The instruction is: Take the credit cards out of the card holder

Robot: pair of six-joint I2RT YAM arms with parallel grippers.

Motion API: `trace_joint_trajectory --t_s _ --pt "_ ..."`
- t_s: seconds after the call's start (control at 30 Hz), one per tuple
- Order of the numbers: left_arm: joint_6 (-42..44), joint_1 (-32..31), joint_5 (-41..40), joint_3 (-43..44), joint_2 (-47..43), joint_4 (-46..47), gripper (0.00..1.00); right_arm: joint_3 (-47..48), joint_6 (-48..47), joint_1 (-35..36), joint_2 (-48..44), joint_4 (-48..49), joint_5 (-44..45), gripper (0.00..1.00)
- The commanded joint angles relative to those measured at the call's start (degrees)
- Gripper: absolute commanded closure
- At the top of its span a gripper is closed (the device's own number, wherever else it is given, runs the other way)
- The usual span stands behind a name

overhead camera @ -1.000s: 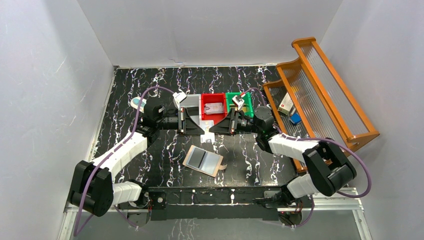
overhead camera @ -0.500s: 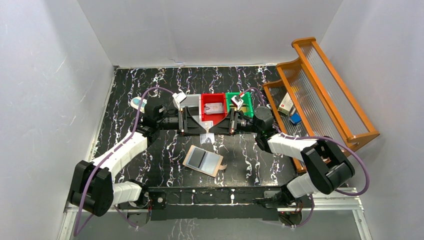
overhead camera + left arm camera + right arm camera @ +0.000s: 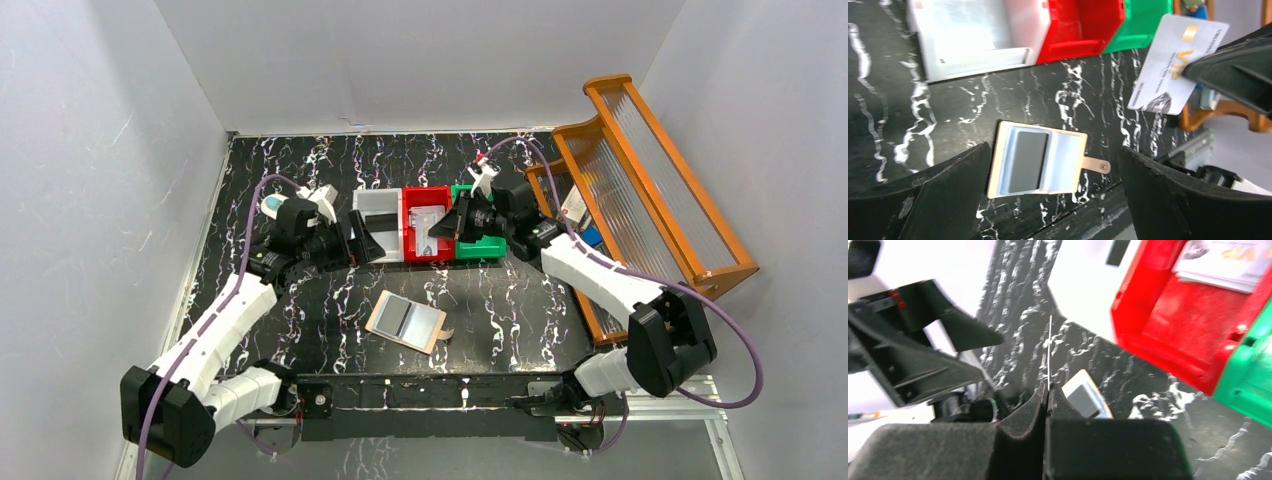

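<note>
The right gripper turns outward next and comes down over the pale cards in the red bin below to release its card, since the bin already holds those.
The card holder (image 3: 405, 322) lies open on the black marbled table, tan rim up, with a dark credit card (image 3: 1027, 161) in its left pale-blue pocket. My right gripper (image 3: 442, 231) is shut on a silvery credit card (image 3: 1175, 62) marked VIP and holds it nearly flat, face up, at the red bin's front edge. That card shows edge-on as a thin white line (image 3: 1049, 350) above the shut right fingertips (image 3: 1048, 390). My left gripper (image 3: 360, 242) stands open and empty, left of the card and in front of the white bin. In its wrist view the holder (image 3: 1035, 162) lies between its wide fingers.
White (image 3: 378, 200), red (image 3: 412, 252) and green (image 3: 482, 248) bins stand in a row behind the holder. Another pale card (image 3: 1228, 260) lies in the red bin. A wooden rack (image 3: 640, 180) with small boxes fills the right side.
My left gripper opened, let go of the silvery card and drew back left. My right gripper closed on the card and carried it back towards the red bin.
</note>
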Motion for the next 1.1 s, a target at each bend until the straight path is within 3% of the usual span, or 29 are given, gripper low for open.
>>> trace_joint_trajectory --t_s 0.0,0.3,0.43,0.77,1.07 --pt "1.21 0.07 -10.46 2.06 -2.76 -6.02 0.02 8.28 -14.12 0.14 3.06 -16.60 11.35 1.00" --pt "4.58 0.07 -23.93 2.94 -8.73 -10.83 0.02 13.86 -39.92 7.58 6.46 -17.68 28.05 1.00" --pt "7.69 0.07 -27.69 2.43 -11.10 -11.09 0.02 14.07 -49.99 9.93 7.90 -13.12 28.31 1.00" --pt "15.94 0.07 -25.58 -0.98 -13.79 -10.30 0.02 18.13 -74.57 12.15 15.33 -7.86 31.61 1.00" --pt "19.25 0.06 -23.67 -6.36 -18.51 -9.10 0.02 26.28 -83.60 10.68 25.80 -11.44 34.19 1.00"
